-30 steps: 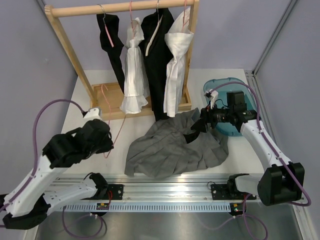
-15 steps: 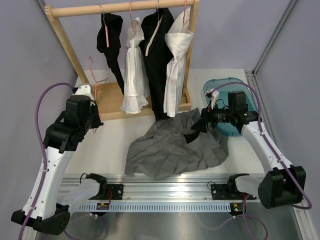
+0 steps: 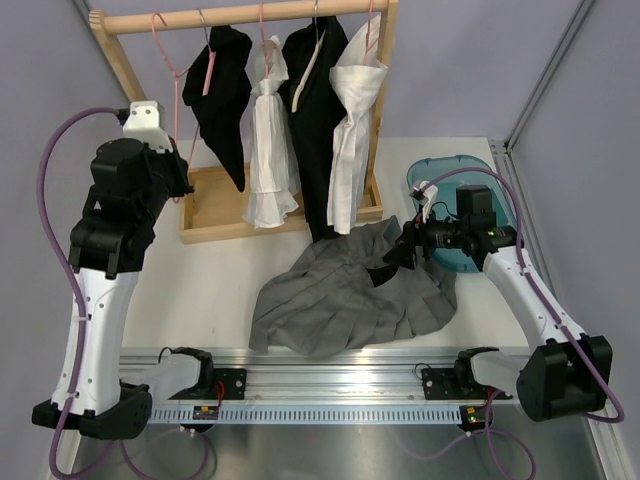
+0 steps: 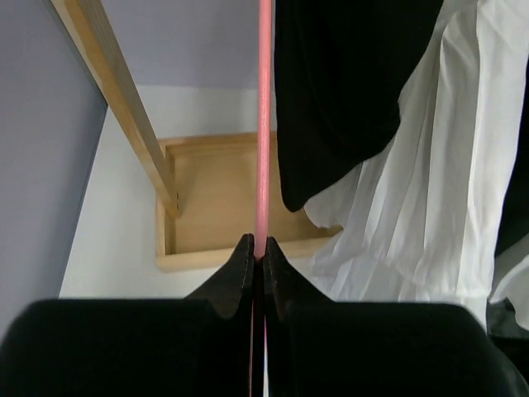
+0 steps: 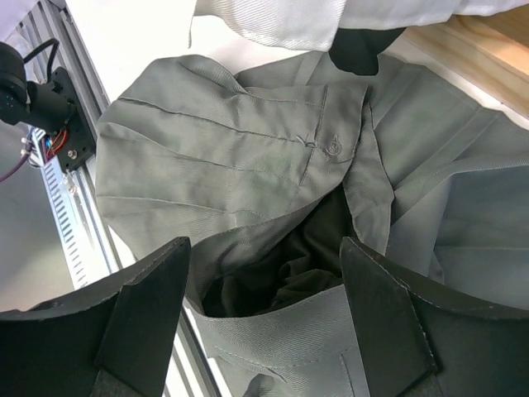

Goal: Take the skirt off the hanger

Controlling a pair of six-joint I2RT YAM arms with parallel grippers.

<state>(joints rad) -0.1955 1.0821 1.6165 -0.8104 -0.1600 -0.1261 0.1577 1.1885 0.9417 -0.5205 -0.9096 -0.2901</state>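
Observation:
The left gripper shifts the bare hanger to the left in the top view next, toward the rack's upright, since that rail end (image 3: 132, 23) is free of garments.
The grey skirt (image 3: 350, 295) lies crumpled on the white table, off any hanger; its waistband with a button (image 5: 335, 146) fills the right wrist view. My left gripper (image 3: 178, 180) is raised at the rack's left end and shut on a bare pink hanger (image 3: 175, 90), whose hook sits by the rail; its pink wire (image 4: 264, 116) runs up from between my closed fingers. My right gripper (image 3: 400, 250) hangs open just above the skirt's right part, fingers (image 5: 145, 306) wide apart and empty.
A wooden rack (image 3: 250, 15) at the back holds black (image 3: 222, 90) and white garments (image 3: 268, 140) on hangers, with its wooden base (image 3: 215, 205) below. A blue tray (image 3: 440, 170) lies at the right behind my right arm.
My left arm has lifted the pink hanger from low over the table up and back to the left end of the rack rail. The right arm and skirt have stayed still.

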